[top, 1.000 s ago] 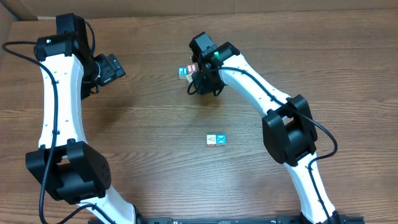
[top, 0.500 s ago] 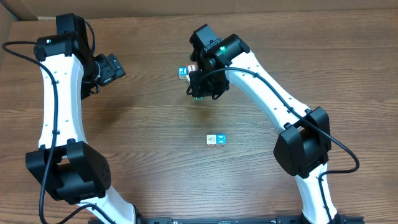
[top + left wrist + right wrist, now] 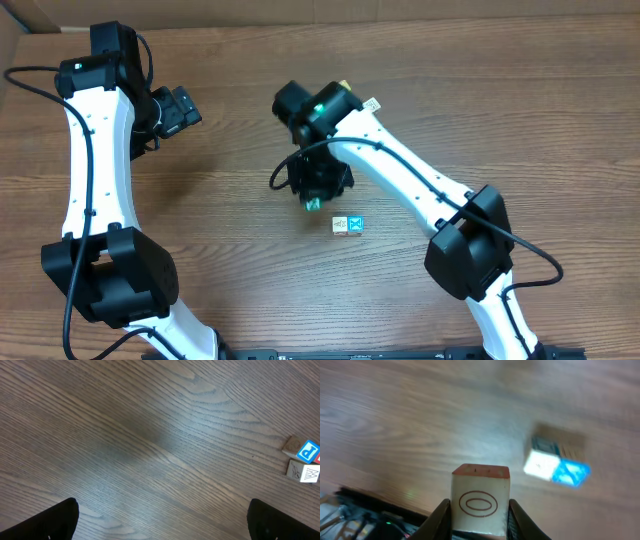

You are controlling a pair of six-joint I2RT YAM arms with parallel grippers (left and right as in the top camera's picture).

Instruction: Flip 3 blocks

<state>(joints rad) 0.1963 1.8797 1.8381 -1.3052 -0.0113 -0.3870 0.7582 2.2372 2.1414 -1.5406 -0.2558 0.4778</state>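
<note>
I will move my right gripper outward and down, tilting upright, over bare wood beyond the cream-and-blue pair, a clear spot to release the block.
My right gripper (image 3: 480, 512) is shut on a cream block (image 3: 480, 500) with a red oval on its face, held well above the table. In the overhead view this block (image 3: 313, 205) hangs under the right gripper (image 3: 314, 196), a little left of two blocks lying side by side. Those are a cream block (image 3: 341, 225) and a blue block with a white X (image 3: 357, 224). The right wrist view shows that pair blurred, the cream one (image 3: 540, 464) and the blue one (image 3: 571, 473). My left gripper (image 3: 162, 530) is open over bare wood at the far left (image 3: 182, 108).
A blue "P" cube (image 3: 308, 452), a cream cube with line marks (image 3: 303, 471) and a red cube (image 3: 291, 444) sit together at the left wrist view's right edge. In the overhead view the right arm (image 3: 400, 165) covers them.
My right arm has swung from the cluster at the back toward the front, carrying the cream oval block up beside the cream and blue pair. The left arm has not moved.
</note>
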